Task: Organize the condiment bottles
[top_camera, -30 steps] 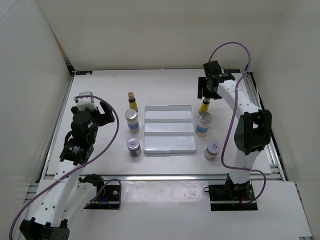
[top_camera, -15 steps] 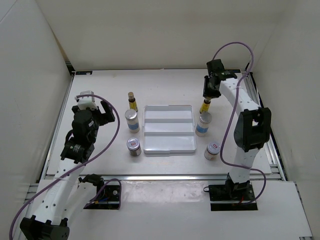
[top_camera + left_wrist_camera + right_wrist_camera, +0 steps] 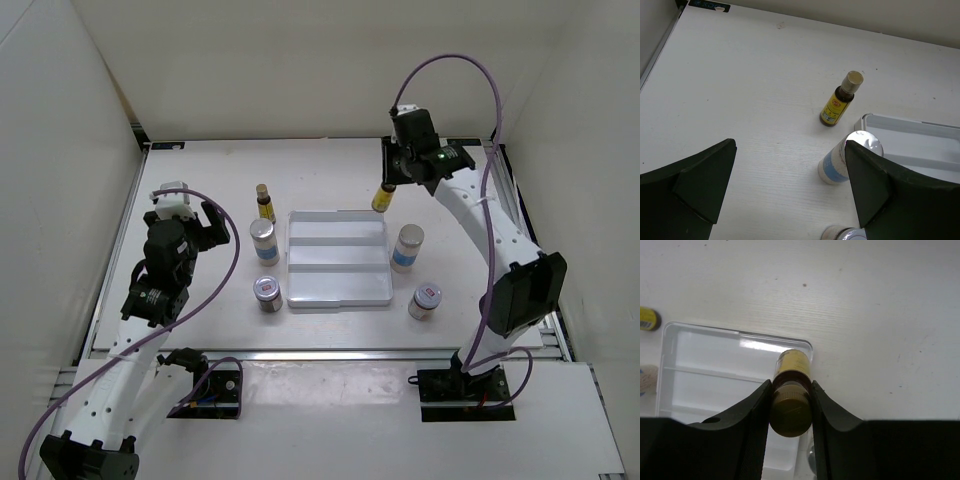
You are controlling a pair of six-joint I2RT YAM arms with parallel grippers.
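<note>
I should next move my right gripper left in the top view and down to the tray's far row [image 3: 370, 231] [image 3: 768, 358], which is empty below it, to let go of the bottle.
My right gripper [image 3: 389, 180] is shut on the dark cap of a slim amber-yellow bottle [image 3: 382, 198], held upright in the air. In the right wrist view the bottle [image 3: 792, 371] hangs between the fingers over the far right corner of the white tray [image 3: 705, 360]. A second amber bottle [image 3: 265, 202], a white blue-labelled bottle [image 3: 264, 241] and a short red-labelled bottle [image 3: 267, 292] stand left of the tray [image 3: 337, 272]. Right of it stand another blue-labelled bottle [image 3: 406, 246] and another red-labelled one [image 3: 425, 300]. My left gripper [image 3: 790, 150] is open, short of the left bottles.
White walls close in the table at the back and both sides. A metal rail [image 3: 320, 352] runs along the near edge. The tray has three stepped rows with nothing in them.
My right gripper closed on the amber bottle that stood right of the tray, lifted it, and carried it left to the tray's far right corner. The left arm has stayed still.
</note>
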